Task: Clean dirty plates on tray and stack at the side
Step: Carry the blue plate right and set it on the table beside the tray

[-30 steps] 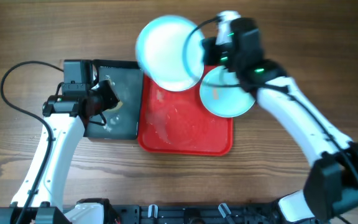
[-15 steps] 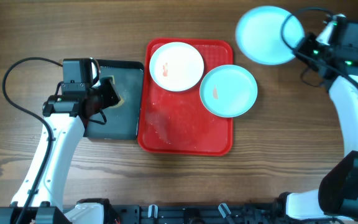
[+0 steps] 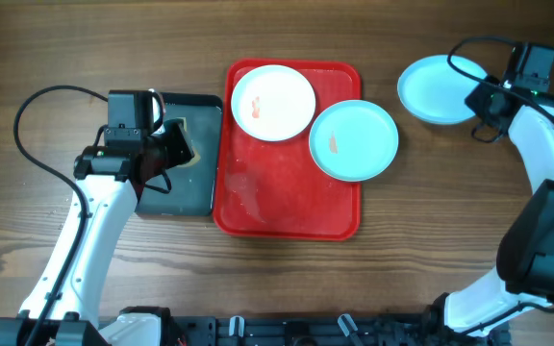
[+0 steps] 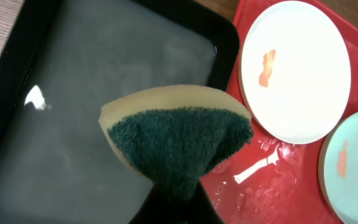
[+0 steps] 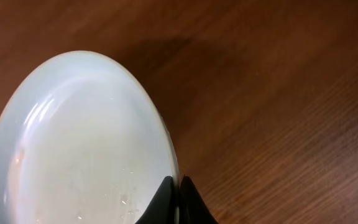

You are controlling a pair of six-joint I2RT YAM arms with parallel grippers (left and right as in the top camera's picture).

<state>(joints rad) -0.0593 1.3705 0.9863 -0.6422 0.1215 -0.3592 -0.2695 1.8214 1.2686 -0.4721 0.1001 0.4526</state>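
I will next move my right gripper down and slightly back to release the pale blue plate on the empty bare wood below it, beside the red tray (image 3: 287,207).
The red tray (image 3: 287,207) carries a white plate (image 3: 273,102) with an orange smear and a pale blue plate (image 3: 354,140) with a small smear. Another pale blue plate (image 3: 436,89) is off the tray at the far right, low over the wood; whether it rests there is unclear. My right gripper (image 3: 477,96) is shut on its right rim, and the right wrist view shows the fingers pinching the plate (image 5: 79,143) edge at the gripper (image 5: 179,183). My left gripper (image 3: 168,154) is shut on a yellow-green sponge (image 4: 179,140) above the black tray (image 4: 73,93).
The black tray (image 3: 176,192) holds shallow water and touches the red tray's left side. Wet foam patches lie on the red tray floor (image 4: 272,186). Cables loop at the far left and far right. Bare wood surrounds both trays.
My right arm has carried the pale blue plate from above the tray out to the right and lowered it toward the table. The left arm with the sponge shifted slightly right.
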